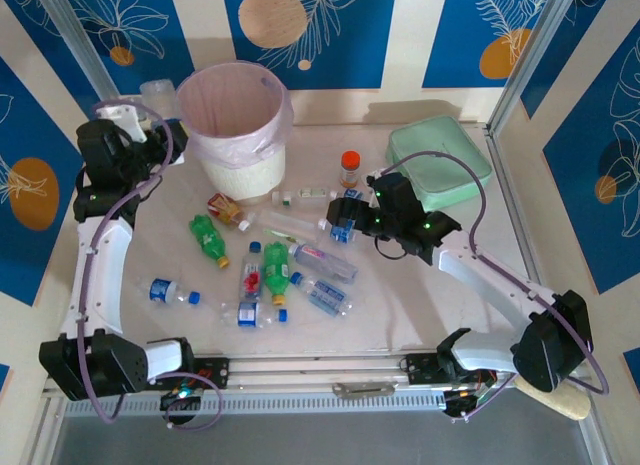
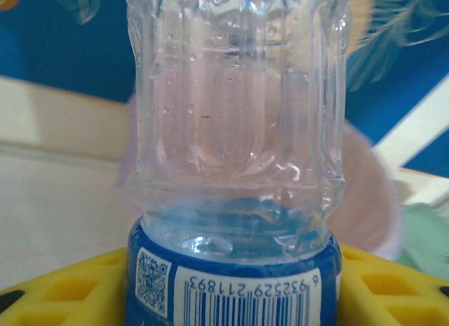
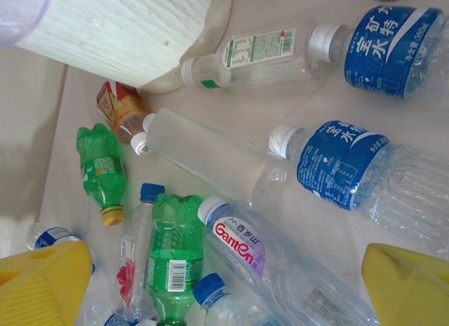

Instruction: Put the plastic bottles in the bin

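Note:
I am still holding the clear bottle beside the bin's rim, so next I will swing my left gripper outward and over the bin's opening (image 1: 236, 103) (image 2: 361, 189) to release the bottle there.
My left gripper (image 1: 168, 127) hovers just left of the bin (image 1: 240, 173), a tall white bucket with a pale pink liner. It is shut on a clear bottle (image 2: 235, 130) with a blue label, held between yellow fingers (image 2: 70, 291); the bin (image 2: 372, 200) is a blur behind it. My right gripper (image 1: 345, 223) is open above the pile, its yellow fingertips (image 3: 42, 284) wide apart with nothing between them. Below it lie a clear Ganten bottle (image 3: 280, 263), a green bottle (image 3: 172, 259), another green one (image 3: 102, 168), two blue-labelled bottles (image 3: 344, 165) and a long clear one (image 3: 203, 154).
Several more bottles lie scattered across the table's middle (image 1: 250, 285), one apart at the left (image 1: 165, 290). A short orange bottle with a red cap (image 1: 349, 168) stands right of the bin. The mint-green case (image 1: 440, 165) sits at the back right. Patterned walls enclose the table.

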